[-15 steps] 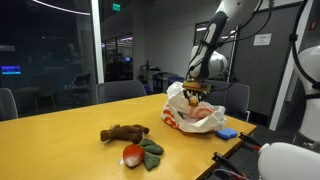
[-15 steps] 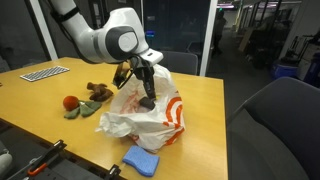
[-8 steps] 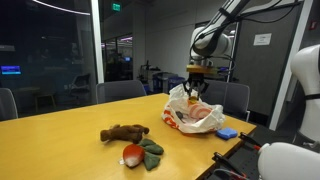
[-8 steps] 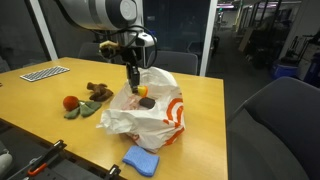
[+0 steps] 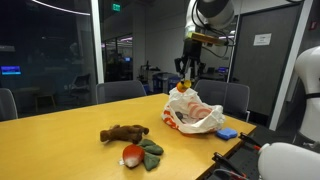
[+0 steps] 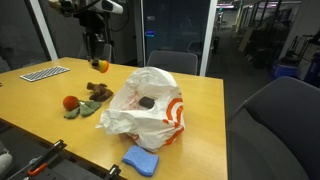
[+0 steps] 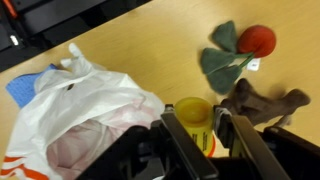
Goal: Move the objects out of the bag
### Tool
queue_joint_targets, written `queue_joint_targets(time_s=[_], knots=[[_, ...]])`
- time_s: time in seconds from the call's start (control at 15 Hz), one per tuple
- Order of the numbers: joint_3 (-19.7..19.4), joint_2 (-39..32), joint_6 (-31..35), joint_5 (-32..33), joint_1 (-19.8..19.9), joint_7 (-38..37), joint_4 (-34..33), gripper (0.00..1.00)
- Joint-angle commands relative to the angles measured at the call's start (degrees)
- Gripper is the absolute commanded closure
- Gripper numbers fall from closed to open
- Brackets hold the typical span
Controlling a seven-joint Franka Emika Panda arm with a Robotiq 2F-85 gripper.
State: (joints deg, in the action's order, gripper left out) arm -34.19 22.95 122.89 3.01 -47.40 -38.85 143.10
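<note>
Next, my gripper moves away from the bag point(image 5: 196, 114) and lowers over the green soft parts to release the piece, since they lie outside the bag.
My gripper point(image 7: 201, 137) is shut on a small orange-yellow piece point(image 7: 194, 113) and hangs high above the table, also seen in both exterior views point(image 5: 186, 74) point(image 6: 97, 52), with the piece point(image 6: 100, 66) dangling below it. The crinkled white bag point(image 5: 196, 114) point(image 6: 146, 112) point(image 7: 88, 122) lies open below and to one side. A long brown plush animal point(image 5: 123, 132) point(image 7: 266, 103) and a red-and-white ball point(image 5: 131, 154) point(image 7: 257, 40) with green soft parts point(image 7: 220, 62) rest on the table outside the bag.
A flat blue thing point(image 5: 227, 132) point(image 6: 142, 161) lies beside the bag near the table edge. A grid-patterned flat item point(image 6: 45, 72) sits at the far corner. Chairs point(image 5: 120, 90) stand along the table's far side.
The gripper has risen out of the bag with the orange-yellow piece and moved sideways, away from the bag and toward the toys on the table.
</note>
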Motion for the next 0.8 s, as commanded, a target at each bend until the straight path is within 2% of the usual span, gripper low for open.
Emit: queue_joint_targets(time_s=[0.0,0.2,0.33,0.4,0.47,0.53,0.73], knots=[[-0.07,-5.92,4.28,-8.66,-5.94,10.95,-1.46,0.83],[-1.46,-12.74,9.53,-15.96,-12.56,21.56,-1.93,0.84],[-1.83,-18.28,10.59,-20.73,-15.63,27.27,-3.09,0.84],[9.86,-21.53,9.45,-25.62,-5.35,31.08,-4.21,0.84],[12.27,-24.05,10.17,-26.85,-3.88,32.7,-4.67,0.84],[16.47,-26.8,9.57,-28.22,-0.33,33.72,-6.26,0.37],[26.55,-30.54,8.48,-26.7,9.41,33.88,-9.25,0.2]])
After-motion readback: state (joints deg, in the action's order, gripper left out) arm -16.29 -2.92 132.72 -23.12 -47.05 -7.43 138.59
